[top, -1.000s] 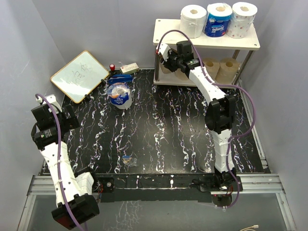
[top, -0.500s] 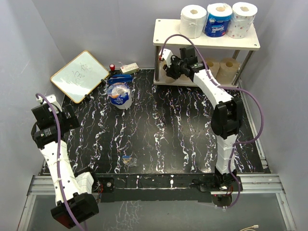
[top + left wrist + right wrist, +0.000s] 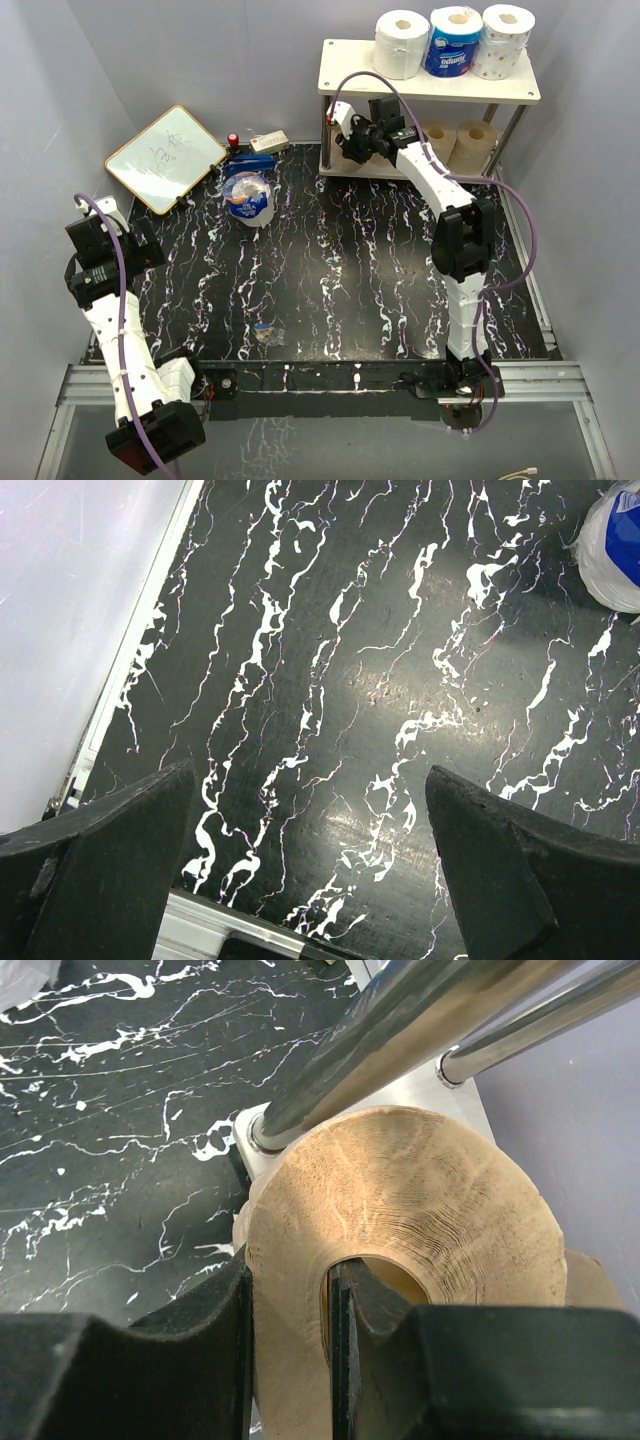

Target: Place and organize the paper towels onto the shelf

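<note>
Next, my right gripper comes down toward the lower level's end beside the shelf's chrome leg (image 3: 400, 1030) and opens, since the tan roll is already over that level.
The shelf (image 3: 420, 85) stands at the back right. A white roll (image 3: 402, 42), a blue-wrapped roll (image 3: 454, 42) and a dotted roll (image 3: 505, 40) stand on its top board. Four tan rolls (image 3: 438, 140) (image 3: 476, 142) stand on the lower tier. My right gripper (image 3: 358, 145) is at the lower tier's left end. In the right wrist view it (image 3: 290, 1300) is shut on a tan roll (image 3: 420, 1200), one finger in the core and one outside, beside a chrome leg (image 3: 400, 1030). My left gripper (image 3: 310, 860) is open and empty over the table's left side.
A framed whiteboard (image 3: 165, 157) leans at the back left. A clear bag with a blue item (image 3: 248, 197) lies left of centre, and a small wrapped item (image 3: 266, 331) lies near the front. A red-capped object (image 3: 233, 140) and a white box (image 3: 268, 143) sit by the back wall.
The right arm's elbow swung right, then partly back. Its gripper stays shut on the tan roll at the lower tier's left end. The left arm has not moved.
</note>
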You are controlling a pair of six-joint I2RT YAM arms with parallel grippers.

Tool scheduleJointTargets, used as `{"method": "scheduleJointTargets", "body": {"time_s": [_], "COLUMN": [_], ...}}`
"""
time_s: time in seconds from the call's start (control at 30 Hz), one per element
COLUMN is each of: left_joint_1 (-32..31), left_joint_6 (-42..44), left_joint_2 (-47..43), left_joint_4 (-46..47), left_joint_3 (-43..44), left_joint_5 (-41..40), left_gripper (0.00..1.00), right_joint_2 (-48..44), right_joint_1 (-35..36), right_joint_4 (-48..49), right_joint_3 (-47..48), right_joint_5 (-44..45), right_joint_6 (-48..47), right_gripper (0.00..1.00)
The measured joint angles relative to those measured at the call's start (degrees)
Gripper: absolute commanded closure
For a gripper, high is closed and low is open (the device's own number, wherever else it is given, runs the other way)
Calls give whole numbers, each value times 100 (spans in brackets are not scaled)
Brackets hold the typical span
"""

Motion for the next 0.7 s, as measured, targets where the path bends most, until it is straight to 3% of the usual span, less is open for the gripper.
{"method": "scheduleJointTargets", "body": {"time_s": [0.3, 0.4, 0.6, 0.7], "left_joint_1": [0, 0, 0, 0], "left_joint_6": [2, 0, 0, 0], "left_joint_2": [0, 4, 26, 28], "left_joint_4": [0, 0, 0, 0], "left_joint_3": [0, 0, 0, 0], "left_joint_5": [2, 2, 2, 2], "left_gripper": [2, 2, 2, 2], "right_joint_2": [732, 881, 920, 918], "right_joint_1": [0, 0, 0, 0], "right_joint_4": [-92, -83, 122, 348], "right_joint_3": [647, 848, 911, 903], "right_joint_5": [120, 164, 315, 389], "right_joint_6": [26, 57, 184, 219], "right_gripper": [82, 69, 33, 30]}}
